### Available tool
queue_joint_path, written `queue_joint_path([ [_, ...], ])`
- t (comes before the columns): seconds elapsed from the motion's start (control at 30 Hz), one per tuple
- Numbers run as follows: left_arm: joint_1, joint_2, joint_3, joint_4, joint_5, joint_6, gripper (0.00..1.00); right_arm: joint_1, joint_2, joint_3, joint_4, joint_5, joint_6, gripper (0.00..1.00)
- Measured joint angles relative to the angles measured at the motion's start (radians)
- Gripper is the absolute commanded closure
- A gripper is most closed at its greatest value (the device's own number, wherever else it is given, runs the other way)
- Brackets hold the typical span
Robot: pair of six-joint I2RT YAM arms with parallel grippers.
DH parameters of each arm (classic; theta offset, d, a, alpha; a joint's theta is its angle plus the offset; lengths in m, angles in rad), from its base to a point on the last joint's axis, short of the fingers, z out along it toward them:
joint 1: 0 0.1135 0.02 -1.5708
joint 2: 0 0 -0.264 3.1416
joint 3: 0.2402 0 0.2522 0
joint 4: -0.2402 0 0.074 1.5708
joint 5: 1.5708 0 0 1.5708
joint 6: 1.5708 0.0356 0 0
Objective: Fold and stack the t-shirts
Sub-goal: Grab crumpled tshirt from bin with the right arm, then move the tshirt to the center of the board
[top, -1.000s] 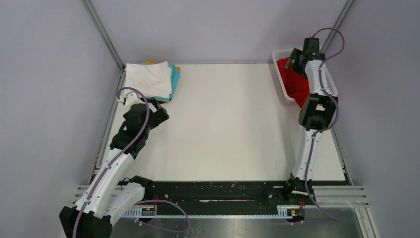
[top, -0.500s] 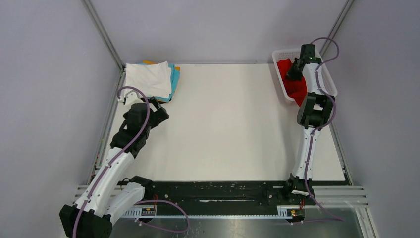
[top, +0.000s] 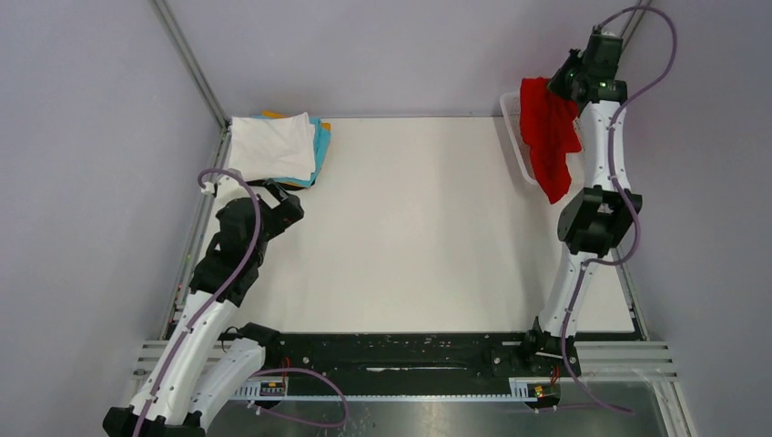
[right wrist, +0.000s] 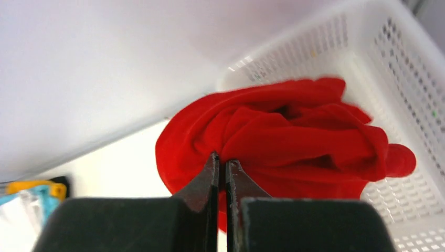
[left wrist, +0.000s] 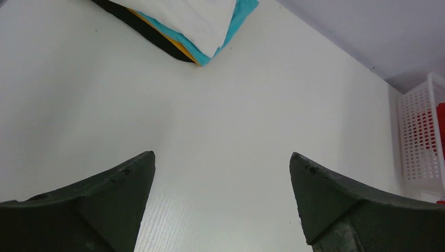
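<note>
The bare middle of the table lies below and to the left in the top view. My right gripper will swing there next, lower and release the red t-shirt [top: 549,135].
A bright red t-shirt [top: 549,135] hangs bunched above the white mesh basket [top: 515,137] at the back right. My right gripper [top: 566,80] is shut on its top edge, and in the right wrist view the red t-shirt [right wrist: 294,137] droops from my right gripper [right wrist: 222,158] over the basket [right wrist: 399,63]. Folded t-shirts [top: 273,146] lie stacked at the back left, white on top, with cyan, orange and dark edges; the stack [left wrist: 194,26] also shows in the left wrist view. My left gripper [left wrist: 222,157] is open over bare table, just in front of that stack, where the left gripper [top: 289,202] appears from above.
The white table [top: 410,228] stretches between the stack and the basket. Metal frame posts [top: 187,59] rise at the back corners. A black rail [top: 391,355] with both arm bases runs along the near edge.
My right gripper closed on the red t-shirt inside the basket and rose, lifting the shirt out so it hangs. The left arm rose slightly.
</note>
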Motion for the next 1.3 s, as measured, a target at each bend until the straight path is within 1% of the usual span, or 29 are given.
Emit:
queue_joint_path([
  [0.23,0.000,-0.055,-0.002,-0.002,0.016,-0.003,0.01,0.005,-0.238,-0.013,0.062,-0.174,0.013,1.00],
  [0.37,0.000,-0.089,-0.004,-0.009,0.020,-0.007,0.01,0.042,-0.335,-0.006,0.060,-0.289,0.018,1.00],
  [0.43,0.000,-0.108,-0.004,-0.019,0.020,-0.011,0.01,0.091,-0.370,0.003,0.050,-0.350,0.015,1.00],
  [0.53,0.000,-0.135,-0.004,-0.026,0.020,-0.017,0.01,0.205,-0.409,0.024,0.008,-0.420,-0.024,1.00],
  [0.63,0.000,-0.165,-0.004,-0.053,0.019,-0.029,0.01,0.330,-0.438,0.034,-0.056,-0.462,-0.098,1.00],
  [0.7,0.000,-0.180,-0.004,-0.072,0.017,-0.037,0.01,0.419,-0.452,0.043,-0.134,-0.492,-0.181,1.00],
  [0.8,0.000,-0.195,-0.004,-0.101,0.014,-0.050,0.01,0.527,-0.454,0.061,-0.277,-0.486,-0.323,1.00],
  [0.93,0.000,-0.200,-0.004,-0.137,0.013,-0.068,0.01,0.618,-0.454,0.021,-0.425,-0.399,-0.453,1.00],
  [1.03,0.000,-0.196,-0.004,-0.147,0.014,-0.081,0.01,0.660,-0.453,-0.087,-0.450,-0.335,-0.480,1.00],
  [1.1,0.000,-0.186,-0.004,-0.156,0.015,-0.087,0.01,0.681,-0.451,-0.208,-0.420,-0.287,-0.471,1.00],
  [1.13,0.000,-0.176,-0.004,-0.163,0.018,-0.090,0.01,0.689,-0.449,-0.257,-0.403,-0.273,-0.462,0.98],
  [1.17,0.000,-0.162,-0.004,-0.172,0.021,-0.092,0.01,0.700,-0.445,-0.328,-0.368,-0.251,-0.447,0.87],
  [1.2,0.000,-0.152,-0.004,-0.178,0.026,-0.093,0.01,0.710,-0.439,-0.400,-0.331,-0.231,-0.432,0.65],
  [1.23,0.000,-0.138,-0.004,-0.183,0.031,-0.094,0.01,0.720,-0.431,-0.464,-0.295,-0.216,-0.417,0.50],
  [1.3,0.000,-0.110,-0.005,-0.186,0.047,-0.099,0.01,0.738,-0.417,-0.577,-0.225,-0.192,-0.373,0.28],
])
